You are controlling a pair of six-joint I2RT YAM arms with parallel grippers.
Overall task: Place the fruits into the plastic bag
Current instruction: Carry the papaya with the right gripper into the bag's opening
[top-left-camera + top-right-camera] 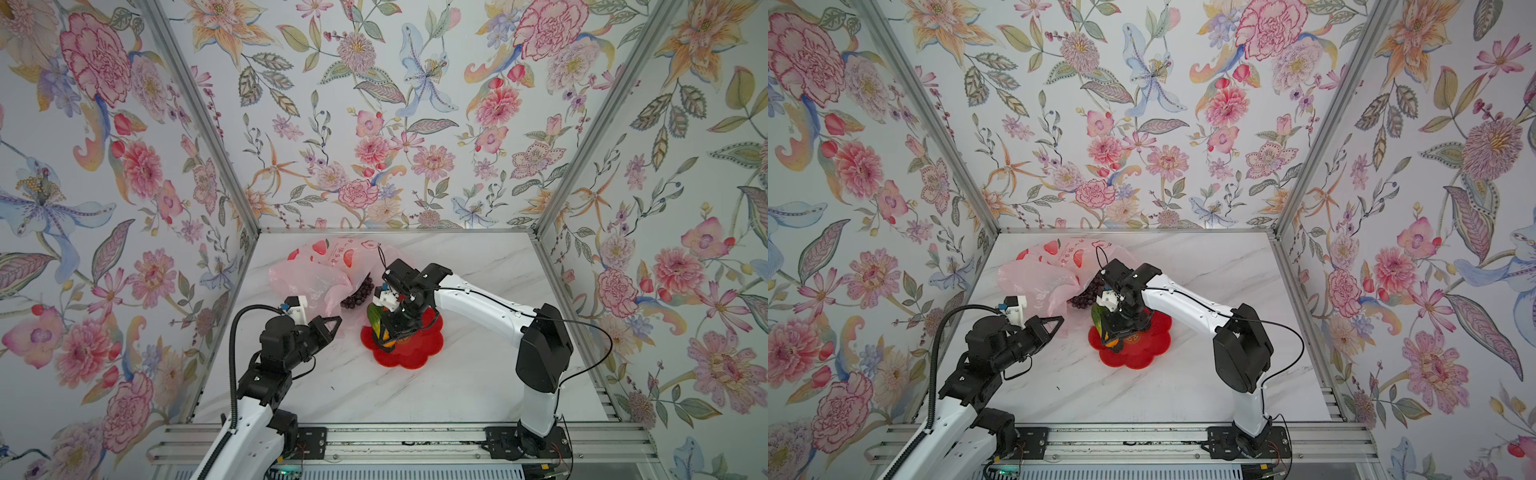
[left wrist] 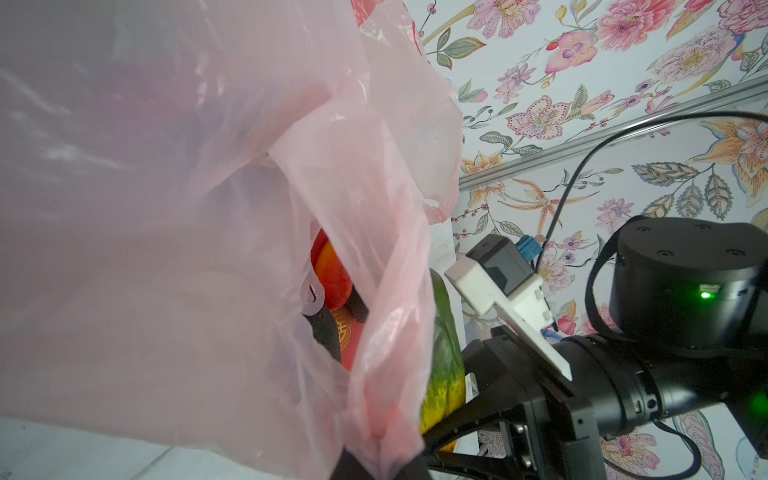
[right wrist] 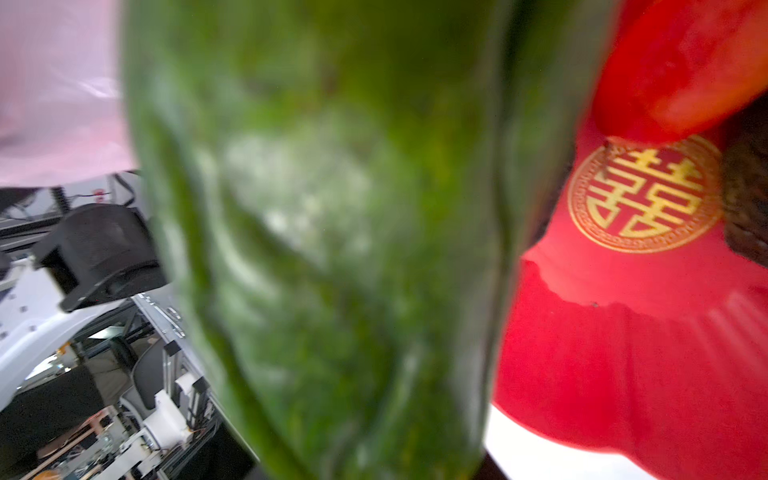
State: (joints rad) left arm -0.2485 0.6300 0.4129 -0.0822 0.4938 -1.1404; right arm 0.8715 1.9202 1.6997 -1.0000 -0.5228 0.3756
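The green-and-yellow fruit goes outward over the grape bunch and into the bag's opening [image 1: 345,288] next. My right gripper releases it there, since the lifted fold of the bag leaves an opening.
The plastic bag [image 1: 311,274] [image 1: 1038,278] lies crumpled at the back left of the table, pale pink with red peach prints. My left gripper [image 1: 336,322] [image 1: 1059,321] is shut on a fold of the bag's edge [image 2: 382,436] and holds it up. My right gripper [image 1: 388,334] [image 1: 1113,332] points down over the red plate [image 1: 419,353] [image 1: 1146,353], shut on a long green-and-yellow fruit [image 1: 375,318] [image 2: 444,365] [image 3: 332,249]. A dark purple grape bunch [image 1: 358,294] [image 1: 1086,297] rests by the bag's mouth. A red-orange mango [image 2: 332,274] [image 3: 685,62] sits on the plate.
The red flower-shaped plate [image 3: 644,332] has a gold emblem in its middle, and a dark fruit [image 3: 748,187] lies at its edge. Floral walls with metal posts close in the marble table on three sides. The two grippers are close together near the bag's mouth.
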